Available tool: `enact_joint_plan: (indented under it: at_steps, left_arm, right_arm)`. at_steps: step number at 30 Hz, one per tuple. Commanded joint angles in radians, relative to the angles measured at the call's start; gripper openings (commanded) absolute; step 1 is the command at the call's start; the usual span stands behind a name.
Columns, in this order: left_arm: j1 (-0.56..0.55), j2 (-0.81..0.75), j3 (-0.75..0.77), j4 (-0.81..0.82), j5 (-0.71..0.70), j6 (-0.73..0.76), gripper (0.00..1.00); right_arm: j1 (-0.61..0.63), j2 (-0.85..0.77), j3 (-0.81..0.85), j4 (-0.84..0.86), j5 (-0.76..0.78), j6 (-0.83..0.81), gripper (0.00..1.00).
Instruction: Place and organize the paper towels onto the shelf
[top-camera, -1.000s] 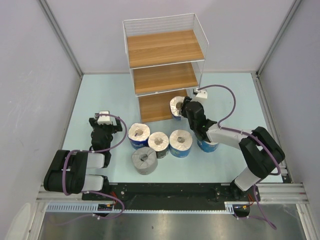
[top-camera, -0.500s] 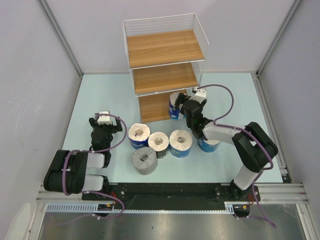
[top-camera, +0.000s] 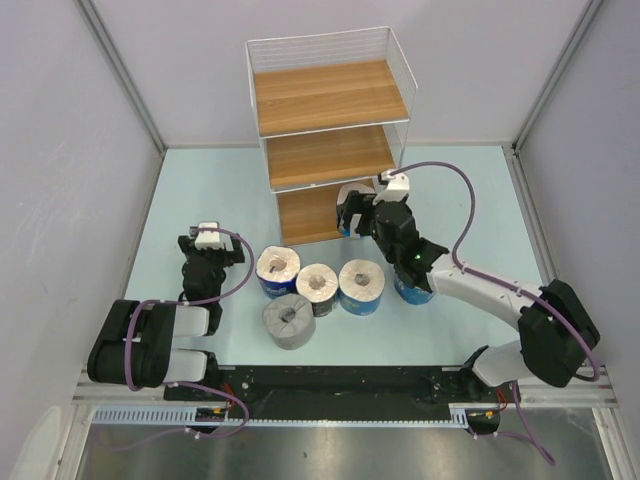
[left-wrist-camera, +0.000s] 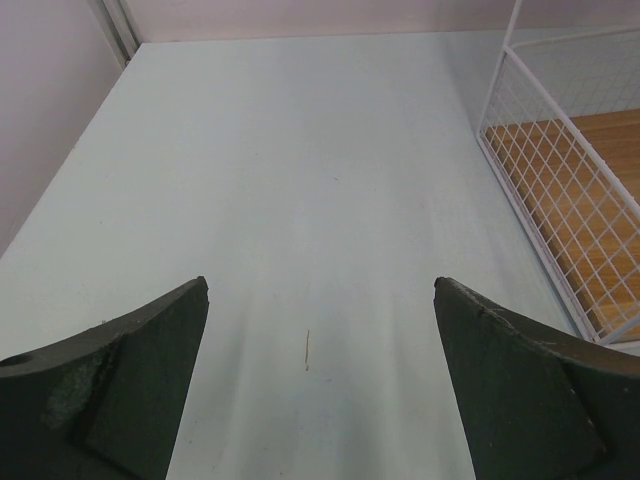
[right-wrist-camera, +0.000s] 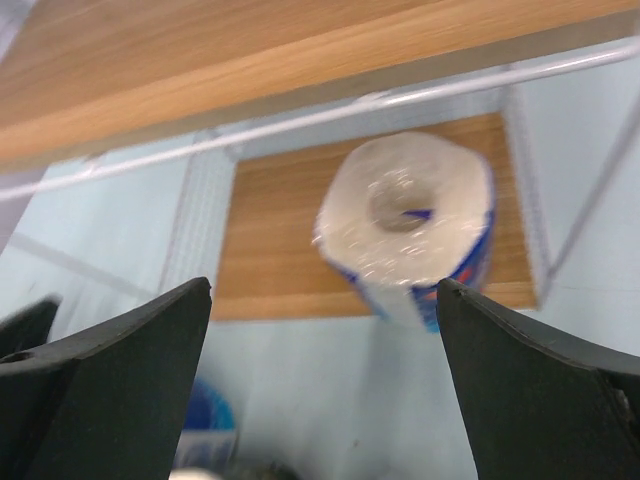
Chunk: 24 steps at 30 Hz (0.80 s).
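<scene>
I will move my right gripper back and down next, over the rim of the blue roll (top-camera: 291, 261) nearest my left gripper, because the roll on the shelf is clear of both fingers.
The shelf (top-camera: 330, 95) stands at the back, three wooden boards in a white wire frame. One blue-wrapped paper towel roll (right-wrist-camera: 410, 235) stands upright at the front right of the bottom board (right-wrist-camera: 280, 230), touching neither finger. My right gripper (right-wrist-camera: 324, 285) is open just in front of it; from above, that gripper (top-camera: 356, 216) covers most of the roll (top-camera: 352, 194). On the table stand two blue rolls (top-camera: 278, 268) (top-camera: 361, 283), a dark roll (top-camera: 317, 285) and a grey roll (top-camera: 288, 320). Another blue roll (top-camera: 412, 290) is partly under the right arm. My left gripper (top-camera: 205, 245) (left-wrist-camera: 320, 285) is open over bare table.
The shelf's wire side (left-wrist-camera: 560, 220) is to the right of the left gripper. The middle board (right-wrist-camera: 200, 50) hangs low over the right gripper. Grey walls enclose the pale blue table (top-camera: 200, 190) on three sides.
The right gripper carried the blue roll further onto the bottom board and opened, letting it go. The left arm has not moved.
</scene>
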Motion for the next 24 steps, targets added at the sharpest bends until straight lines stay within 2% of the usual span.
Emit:
enact_joint_plan:
  at_steps: [1, 3, 8, 17, 24]
  left_arm:
    - [0.007, -0.002, 0.029, 0.032, 0.019, -0.006, 1.00]
    - [0.007, 0.000, 0.029, 0.032, 0.019, -0.006, 1.00]
    - [0.007, 0.000, 0.029, 0.034, 0.019, -0.008, 1.00]
    - [0.007, 0.000, 0.027, 0.034, 0.019, -0.006, 1.00]
    - [0.007, 0.000, 0.029, 0.034, 0.019, -0.006, 1.00]
  right_arm:
    - [0.032, -0.039, 0.010, -0.110, -0.240, -0.067, 1.00]
    - [0.046, -0.037, 0.011, -0.124, -0.310, -0.067, 1.00]
    - [0.121, 0.039, 0.014, -0.092, -0.350, -0.056, 1.00]
    - [0.227, 0.243, 0.161, -0.055, -0.362, -0.019, 1.00]
    - [0.263, 0.297, 0.198, -0.034, -0.347, 0.005, 1.00]
